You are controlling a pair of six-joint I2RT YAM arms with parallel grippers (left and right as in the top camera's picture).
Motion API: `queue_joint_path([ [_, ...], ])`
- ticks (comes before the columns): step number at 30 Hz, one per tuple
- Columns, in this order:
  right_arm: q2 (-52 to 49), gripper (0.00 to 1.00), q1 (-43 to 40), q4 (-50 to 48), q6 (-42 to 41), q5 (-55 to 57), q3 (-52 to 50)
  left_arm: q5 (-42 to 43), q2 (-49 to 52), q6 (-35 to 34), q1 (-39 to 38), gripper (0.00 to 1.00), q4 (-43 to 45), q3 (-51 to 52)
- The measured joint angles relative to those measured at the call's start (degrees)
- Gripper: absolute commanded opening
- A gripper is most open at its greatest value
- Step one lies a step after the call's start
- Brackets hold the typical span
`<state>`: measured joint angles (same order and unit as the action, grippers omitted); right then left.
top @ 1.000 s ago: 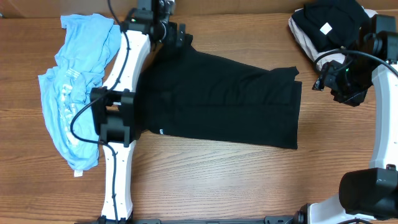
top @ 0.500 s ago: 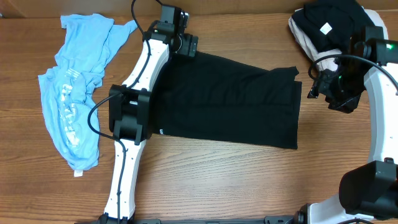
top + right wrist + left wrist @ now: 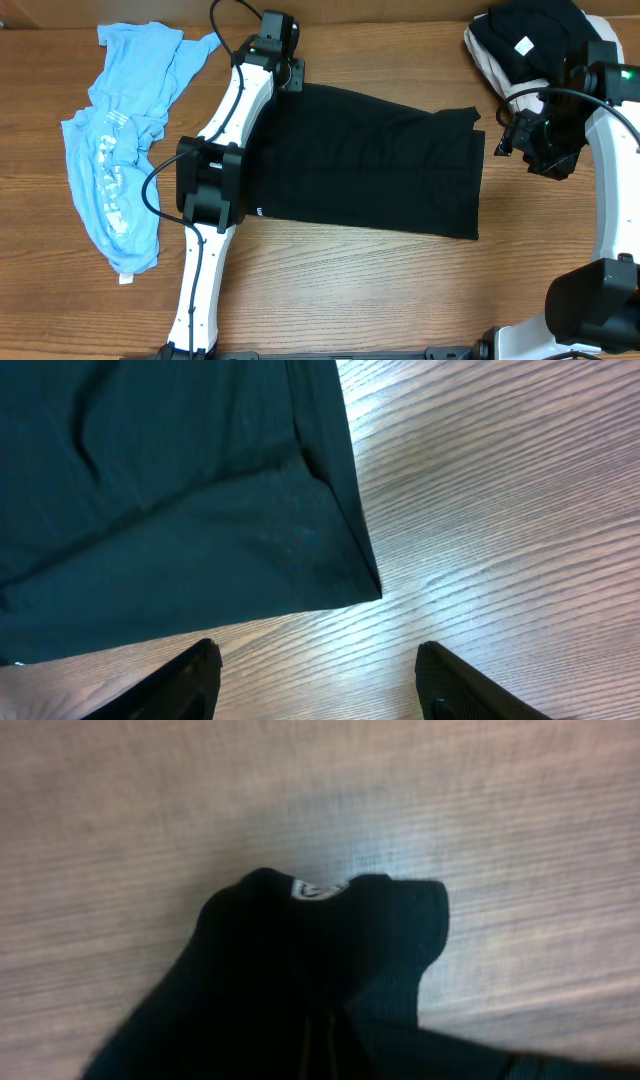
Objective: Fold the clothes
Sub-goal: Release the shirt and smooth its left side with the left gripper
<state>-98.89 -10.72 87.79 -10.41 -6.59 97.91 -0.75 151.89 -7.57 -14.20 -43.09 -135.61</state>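
Observation:
The left gripper next lifts the bunched corner, draws it back over the far part of the spread shirt and releases it. That fabric lies back from the gripper.
The large black shirt [image 3: 370, 160] lies spread flat across the middle of the table. My left gripper [image 3: 288, 76] is at its far left corner, shut on a bunch of the black fabric. In the left wrist view that fabric [image 3: 300, 980] rises in a dark hump with a small white label [image 3: 316, 890], and it hides the jaws. The light-blue tee [image 3: 120, 150] lies crumpled at the left. My right gripper [image 3: 515, 135] hovers open just off the shirt's right edge [image 3: 170, 490], with bare wood between its fingers [image 3: 190, 680].
A stack of folded dark and pale garments [image 3: 520, 40] sits at the far right corner, behind the right arm. The left arm's white links [image 3: 215, 130] run between the tee and the shirt. The wooden table [image 3: 350, 290] shows along the front.
The left arm came down onto the shirt's far left corner and its gripper shut on the fabric. The right gripper shifted slightly and stayed open.

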Motion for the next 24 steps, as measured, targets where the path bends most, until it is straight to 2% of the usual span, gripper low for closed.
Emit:
queue_joint_path([
  [7,0.00,0.66,0.00,-0.15,0.00,-0.02,0.00,-0.17,0.07,0.00,0.02,0.04,-19.58,-11.32],
  [12,0.00,0.67,0.00,-0.33,0.00,-0.02,0.00,-0.17,0.04,0.00,0.02,0.04,-27.56,-20.20],
  [19,0.00,0.67,-0.02,-0.81,0.00,-0.02,0.00,-0.17,0.04,-0.02,0.02,0.04,-33.70,-22.27],
  [24,0.00,0.67,0.00,-0.87,0.00,-0.02,0.00,-0.11,0.04,-3.50,-0.37,0.04,-47.89,-22.36],
])
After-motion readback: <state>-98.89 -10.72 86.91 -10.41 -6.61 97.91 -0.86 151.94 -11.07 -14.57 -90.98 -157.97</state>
